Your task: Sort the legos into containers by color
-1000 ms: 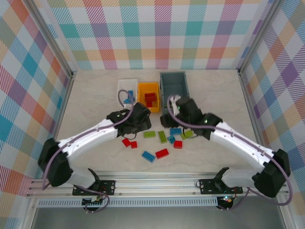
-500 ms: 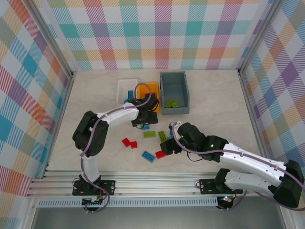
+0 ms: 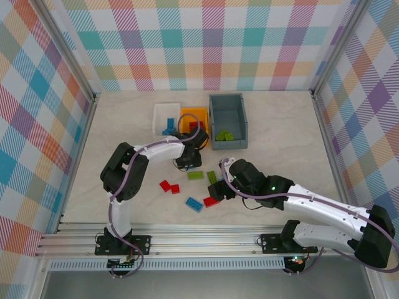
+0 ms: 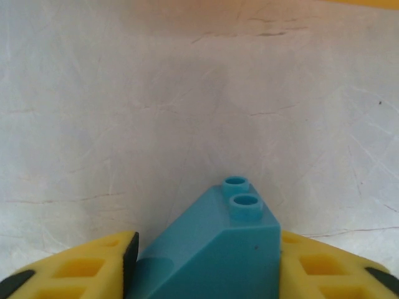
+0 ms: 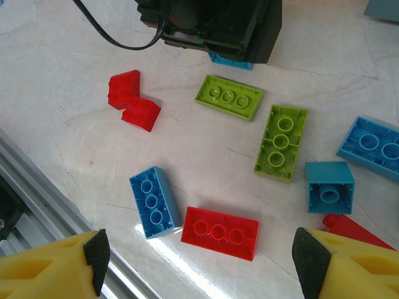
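Note:
The left gripper needs to carry the blue sloped lego up and outward over the white bin [image 3: 160, 112] next and let it go, because blue pieces are already there.
My left gripper [image 3: 189, 160] is low over the table just in front of the orange bin [image 3: 186, 114], shut on a teal-blue sloped brick [image 4: 215, 249] held between its yellow fingers [image 4: 324, 268]. My right gripper [image 5: 199, 255] hangs open above a flat red brick [image 5: 219, 232] and a blue brick [image 5: 154, 202], touching neither. The white bin [image 3: 160, 112] holds blue pieces, and the grey bin [image 3: 214, 121] holds lime green bricks [image 3: 223, 134]. Two green bricks [image 5: 229, 97] [image 5: 281, 142], a teal square brick [image 5: 330, 187] and two red sloped bricks [image 5: 132, 99] lie loose on the table.
The three bins stand side by side at the back middle. Another blue brick [image 5: 374, 146] and a red one [image 5: 349, 227] lie at the right of the pile. The metal rail [image 3: 199, 230] runs along the near edge. My left gripper's black body [image 5: 212, 25] stands beside the loose bricks.
My right arm pulled back from the grey bin, leaving green bricks there, and now hovers over the red brick. My left gripper swung toward the orange bin and came down onto the blue sloped brick.

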You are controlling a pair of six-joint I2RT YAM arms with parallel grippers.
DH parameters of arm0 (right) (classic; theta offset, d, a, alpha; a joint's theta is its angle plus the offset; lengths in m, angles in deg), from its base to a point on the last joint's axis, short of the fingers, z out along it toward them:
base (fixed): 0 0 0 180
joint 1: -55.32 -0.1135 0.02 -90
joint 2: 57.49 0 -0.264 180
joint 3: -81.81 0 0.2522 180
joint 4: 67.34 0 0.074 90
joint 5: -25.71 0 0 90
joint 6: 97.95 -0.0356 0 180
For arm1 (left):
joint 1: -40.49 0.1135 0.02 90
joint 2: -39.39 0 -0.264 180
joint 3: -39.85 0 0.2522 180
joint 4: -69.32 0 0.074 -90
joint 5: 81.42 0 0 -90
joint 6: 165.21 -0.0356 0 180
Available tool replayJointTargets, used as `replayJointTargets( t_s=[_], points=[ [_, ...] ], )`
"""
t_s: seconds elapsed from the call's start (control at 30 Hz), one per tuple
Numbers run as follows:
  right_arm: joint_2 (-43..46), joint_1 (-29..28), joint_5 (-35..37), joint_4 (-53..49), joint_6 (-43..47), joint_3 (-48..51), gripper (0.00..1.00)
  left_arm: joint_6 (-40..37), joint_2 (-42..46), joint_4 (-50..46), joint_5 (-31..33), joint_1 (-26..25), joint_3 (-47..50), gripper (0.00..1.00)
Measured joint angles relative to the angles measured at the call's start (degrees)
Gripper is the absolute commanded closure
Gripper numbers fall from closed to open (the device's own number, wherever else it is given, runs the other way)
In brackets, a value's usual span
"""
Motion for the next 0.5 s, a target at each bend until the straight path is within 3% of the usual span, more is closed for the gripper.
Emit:
replayJointTargets(
  t_s=[0.2, 0.33, 0.5],
  points=[
    [-0.09, 0.02, 0.61, -0.11, 0.02, -0.52, 0.22, 0.26, 1.25, 0.02, 0.85, -0.11, 0.39, 0.62],
    [-1.97, 0.00, 0.55, -0.26, 0.37, -3.17, 0.22, -0.37, 6.56, -2.71, 2.80, 0.70, 0.48, 0.62],
    [-8.24, 0.02, -0.52, 2.89, 2.56, -8.72, 0.22, -3.43, 12.44, -6.10, 3.93, 6.29, -4.35, 0.63]
  ],
)
